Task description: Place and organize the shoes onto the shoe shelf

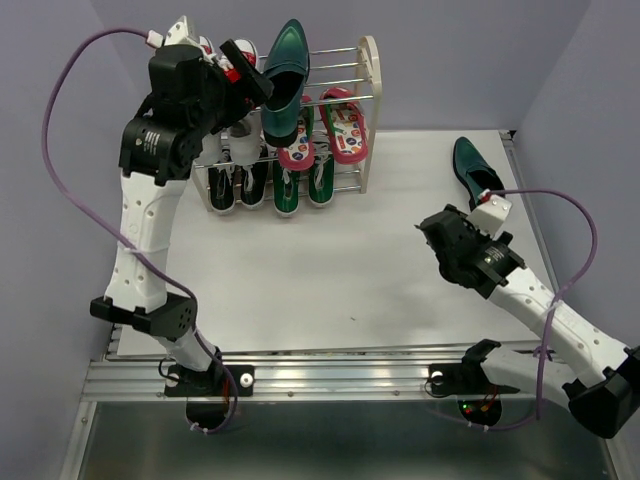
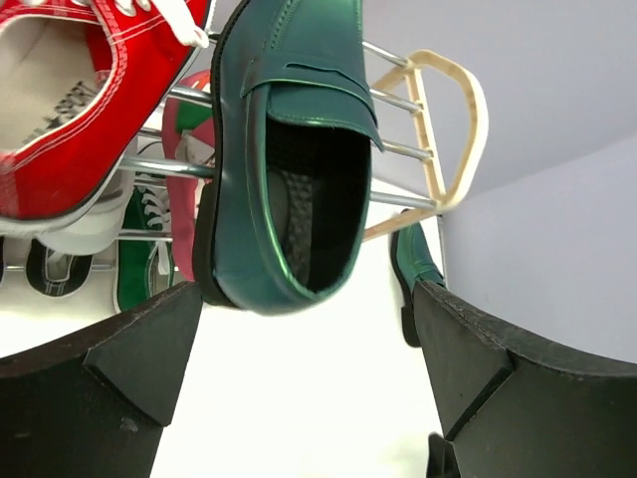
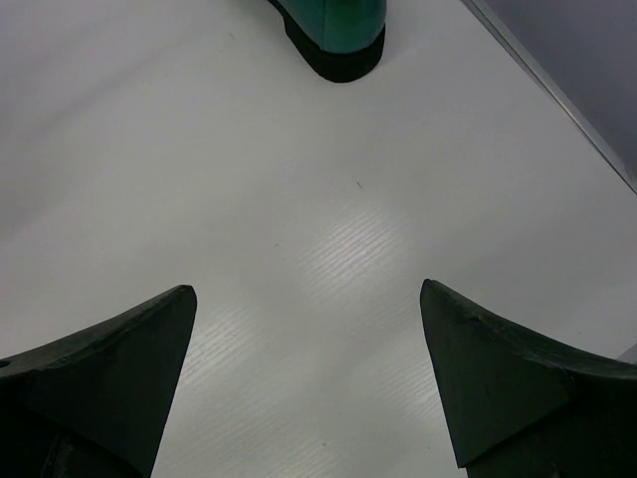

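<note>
Next, my right gripper moves outward and lowers onto the second loafer's heel [image 3: 348,42] from the side away from the shoe shelf, since that heel lies outward of it and below.
The shoe shelf [image 1: 368,100] stands at the back of the table. One dark green loafer [image 1: 285,80] rests on its top rods, heel toward me; it fills the left wrist view [image 2: 289,149]. My left gripper [image 1: 252,72] is open just behind that heel, its fingers [image 2: 109,388] apart and holding nothing. The second loafer [image 1: 474,170] lies on the table at the right, and its heel shows in the right wrist view [image 3: 338,30]. My right gripper [image 1: 433,232] is open and empty above the table, short of it. Pink-red flip-flops [image 1: 345,125] sit on the middle tier, green sneakers [image 1: 286,187] on the bottom.
Red sneakers [image 2: 70,90] sit on the top tier left of the loafer. Black and white sneakers [image 1: 228,187] fill the bottom left. The table's right edge rail [image 3: 557,90] runs close beside the second loafer. Purple walls close in both sides.
</note>
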Tool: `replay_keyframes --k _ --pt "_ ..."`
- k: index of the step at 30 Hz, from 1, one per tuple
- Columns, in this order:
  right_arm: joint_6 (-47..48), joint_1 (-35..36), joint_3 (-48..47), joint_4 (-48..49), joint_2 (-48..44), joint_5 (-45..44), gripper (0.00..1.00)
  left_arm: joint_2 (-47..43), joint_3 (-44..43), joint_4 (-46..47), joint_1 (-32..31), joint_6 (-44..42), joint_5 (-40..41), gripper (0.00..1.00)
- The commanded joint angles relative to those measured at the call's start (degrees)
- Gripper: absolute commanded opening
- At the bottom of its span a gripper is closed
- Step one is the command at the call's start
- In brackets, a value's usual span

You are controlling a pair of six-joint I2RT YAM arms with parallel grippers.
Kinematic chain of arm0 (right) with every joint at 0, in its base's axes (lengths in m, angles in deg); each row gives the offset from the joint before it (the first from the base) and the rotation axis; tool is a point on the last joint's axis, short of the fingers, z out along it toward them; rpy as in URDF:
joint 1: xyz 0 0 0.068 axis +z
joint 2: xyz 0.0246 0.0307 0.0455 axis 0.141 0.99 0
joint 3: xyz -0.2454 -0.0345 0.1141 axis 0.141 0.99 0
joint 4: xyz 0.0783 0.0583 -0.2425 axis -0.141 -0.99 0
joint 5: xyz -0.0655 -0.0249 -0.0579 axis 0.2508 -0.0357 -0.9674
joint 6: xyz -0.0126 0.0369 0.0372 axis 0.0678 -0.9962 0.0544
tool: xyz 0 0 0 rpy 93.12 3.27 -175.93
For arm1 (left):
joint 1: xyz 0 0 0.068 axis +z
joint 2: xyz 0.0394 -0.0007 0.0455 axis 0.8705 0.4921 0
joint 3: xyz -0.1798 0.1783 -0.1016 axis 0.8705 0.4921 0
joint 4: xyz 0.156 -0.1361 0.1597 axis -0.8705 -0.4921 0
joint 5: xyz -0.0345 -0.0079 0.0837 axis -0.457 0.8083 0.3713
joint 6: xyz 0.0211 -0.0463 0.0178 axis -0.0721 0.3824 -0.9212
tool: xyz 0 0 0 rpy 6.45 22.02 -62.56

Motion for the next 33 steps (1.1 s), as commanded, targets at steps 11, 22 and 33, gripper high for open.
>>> replay_keyframes --k 11,22,33 --pt "17.2 -34.6 -20.4 8.9 26.4 29.7 1.0 -33.5 41.0 5.6 -2.5 -7.4 -0.5 0.99" --pt "17.3 -49.2 -43.1 9.0 50.4 37.0 1.0 -51.4 61.3 0.9 -2.5 -6.2 1.9 0.99" --pt "13.5 -51.7 -42.0 10.9 54.9 40.4 0.88 -50.7 63.8 3.5 -2.5 -5.9 1.1 0.99"
